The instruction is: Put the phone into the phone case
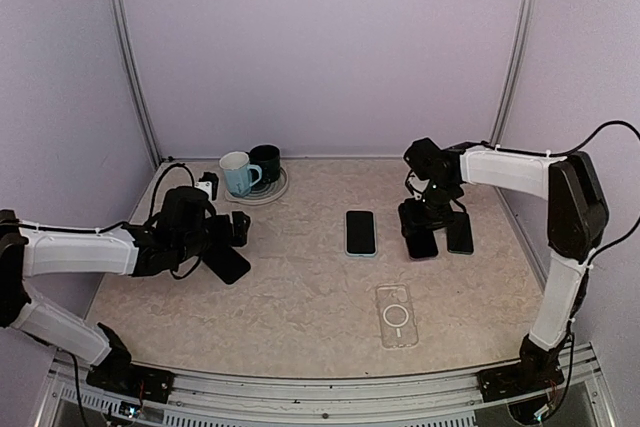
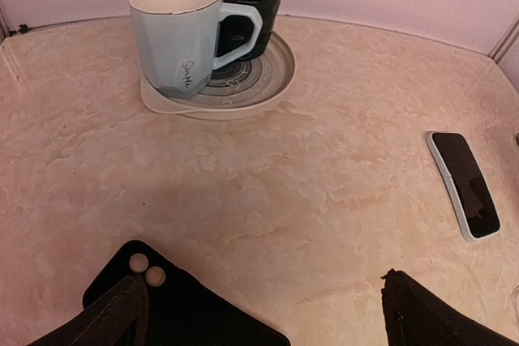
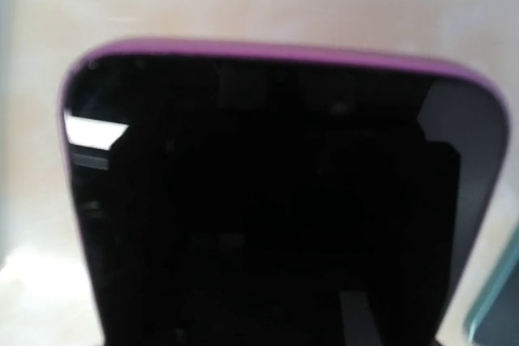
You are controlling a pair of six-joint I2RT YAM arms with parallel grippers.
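Next I should carry the purple-rimmed phone in my right gripper back over the case's pale ring (image 1: pixel 396 316), lower it and release, since the clear phone case lies empty back from it.
The clear phone case (image 1: pixel 396 315) lies flat near the front of the table, right of centre. A phone with a purple rim and dark screen (image 3: pixel 268 200) fills the right wrist view. From above it is the dark slab (image 1: pixel 421 243) under my right gripper (image 1: pixel 437 222), whose jaws have closed onto its sides; the fingers themselves are lost in the dark. My left gripper (image 1: pixel 232 245) hovers low at the table's left, its jaws wide apart with part of a black slab and some bare table between them (image 2: pixel 261 281).
A silver-edged phone (image 1: pixel 360 232) (image 2: pixel 466 184) lies mid-table. Another dark phone (image 1: pixel 460 235) sits beside the held one, showing a teal edge (image 3: pixel 495 305). A pale mug (image 2: pixel 178 30) and a dark mug (image 2: pixel 251 6) stand on a plate (image 2: pixel 268 91). A flat black slab with two pale dots (image 2: pixel 186 305) lies under my left gripper.
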